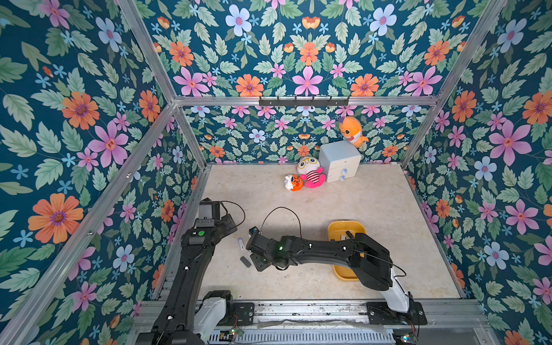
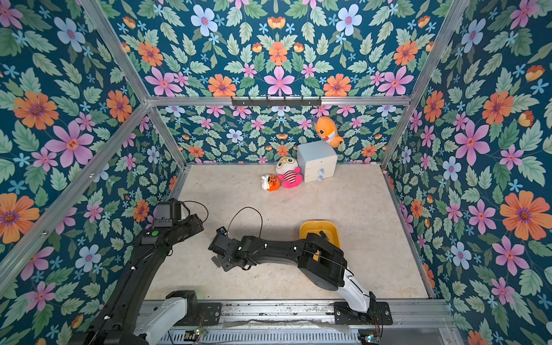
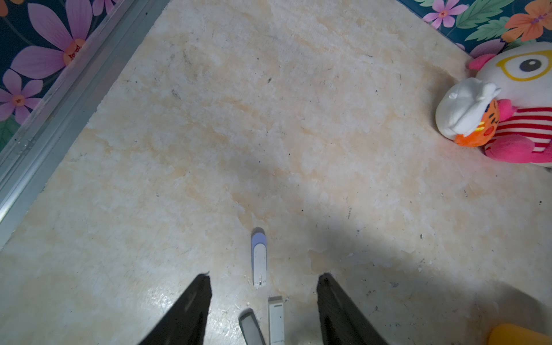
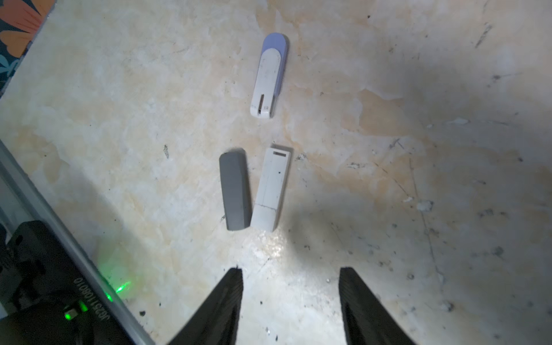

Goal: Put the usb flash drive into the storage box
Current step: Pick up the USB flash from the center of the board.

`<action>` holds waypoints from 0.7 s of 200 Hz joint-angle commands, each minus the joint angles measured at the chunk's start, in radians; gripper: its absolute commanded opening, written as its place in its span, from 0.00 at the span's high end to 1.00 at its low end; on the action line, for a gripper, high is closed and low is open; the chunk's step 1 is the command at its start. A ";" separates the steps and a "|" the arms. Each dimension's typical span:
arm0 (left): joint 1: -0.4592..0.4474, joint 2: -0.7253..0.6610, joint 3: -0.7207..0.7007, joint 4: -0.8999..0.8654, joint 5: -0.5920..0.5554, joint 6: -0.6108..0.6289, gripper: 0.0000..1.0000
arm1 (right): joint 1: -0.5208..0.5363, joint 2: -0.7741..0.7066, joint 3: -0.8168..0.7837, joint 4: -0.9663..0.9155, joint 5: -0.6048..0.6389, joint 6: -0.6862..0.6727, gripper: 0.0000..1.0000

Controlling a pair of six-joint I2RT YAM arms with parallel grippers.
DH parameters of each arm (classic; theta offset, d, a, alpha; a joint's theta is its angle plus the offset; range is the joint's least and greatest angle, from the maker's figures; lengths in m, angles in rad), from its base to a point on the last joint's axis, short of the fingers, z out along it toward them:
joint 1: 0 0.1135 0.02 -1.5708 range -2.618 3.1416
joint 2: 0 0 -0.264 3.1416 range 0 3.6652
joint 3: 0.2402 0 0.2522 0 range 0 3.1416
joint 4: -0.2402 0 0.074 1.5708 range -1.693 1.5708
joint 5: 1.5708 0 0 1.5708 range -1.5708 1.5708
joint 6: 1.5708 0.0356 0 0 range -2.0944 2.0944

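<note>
My right gripper comes down over the plain white drive's near end next, one finger sliding between it and the grey drive because they nearly touch.
Three usb flash drives lie close together on the beige table. They are a white-and-lavender one, a grey one and a plain white one. My right gripper hangs open just short of the grey and white drives, holding nothing. My left gripper is open above the same drives and touches none. The storage box, a mustard-yellow tray, sits to the right, half hidden under my right arm. A small dark item lies inside it.
At the back stand a pale drawer cabinet, a white-and-pink plush, a small orange plush and an orange fish plush on the cabinet. An aluminium rail borders the table's left edge.
</note>
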 commanded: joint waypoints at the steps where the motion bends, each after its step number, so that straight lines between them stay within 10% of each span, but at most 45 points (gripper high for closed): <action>1: 0.001 -0.001 -0.003 0.021 -0.001 0.009 0.38 | 0.001 0.053 0.072 -0.032 -0.017 -0.015 0.43; 140: 0.002 0.003 -0.012 0.030 0.010 0.008 0.37 | 0.006 0.254 0.322 -0.223 0.053 -0.018 0.60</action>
